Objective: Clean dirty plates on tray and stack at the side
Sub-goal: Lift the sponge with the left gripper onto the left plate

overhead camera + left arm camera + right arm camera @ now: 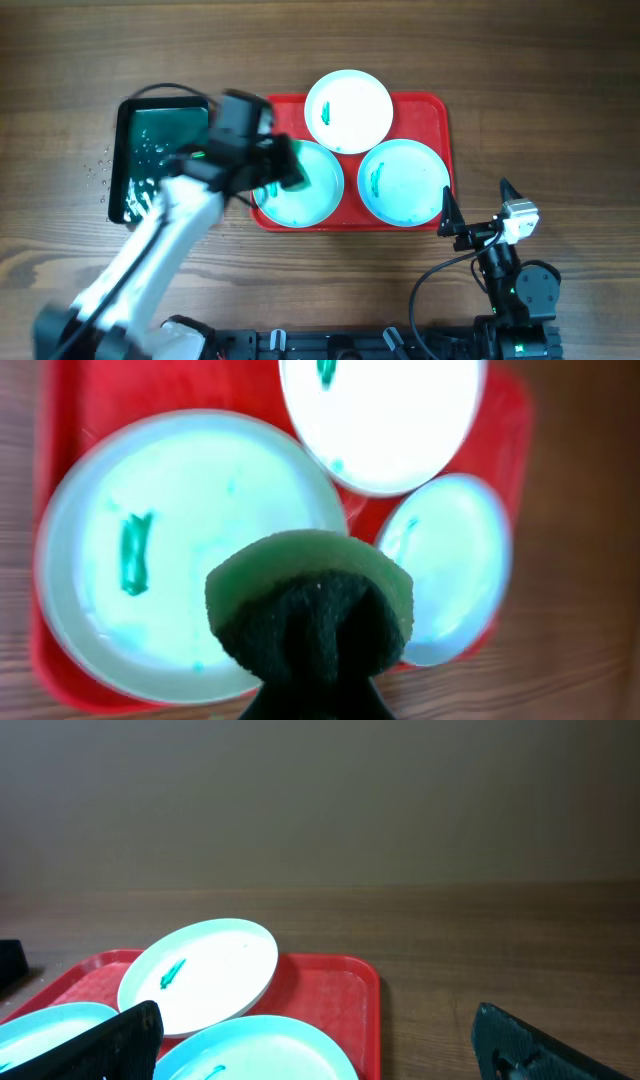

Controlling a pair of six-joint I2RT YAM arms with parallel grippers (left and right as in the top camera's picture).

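Observation:
The green sponge still hangs above the turquoise plate, so my left gripper will next lower it there beside the smear.
The red tray (440,112) holds three plates. The white plate (348,110) is at the back, one turquoise plate (310,200) at the front left and the other turquoise plate (403,182) at the front right. Each has a small green smear. My left gripper (272,165) is shut on a green sponge (292,160) and holds it over the left turquoise plate (190,550), just right of its smear (133,552). The sponge (310,610) hides the fingers in the left wrist view. My right gripper (475,215) is open and empty beside the tray's front right corner; the tray (335,985) also shows in the right wrist view.
A dark green black-rimmed tray (130,160) with wet specks stands left of the red tray. Water drops (100,165) lie on the wooden table to its left. The left arm stretches from the front left across to the red tray.

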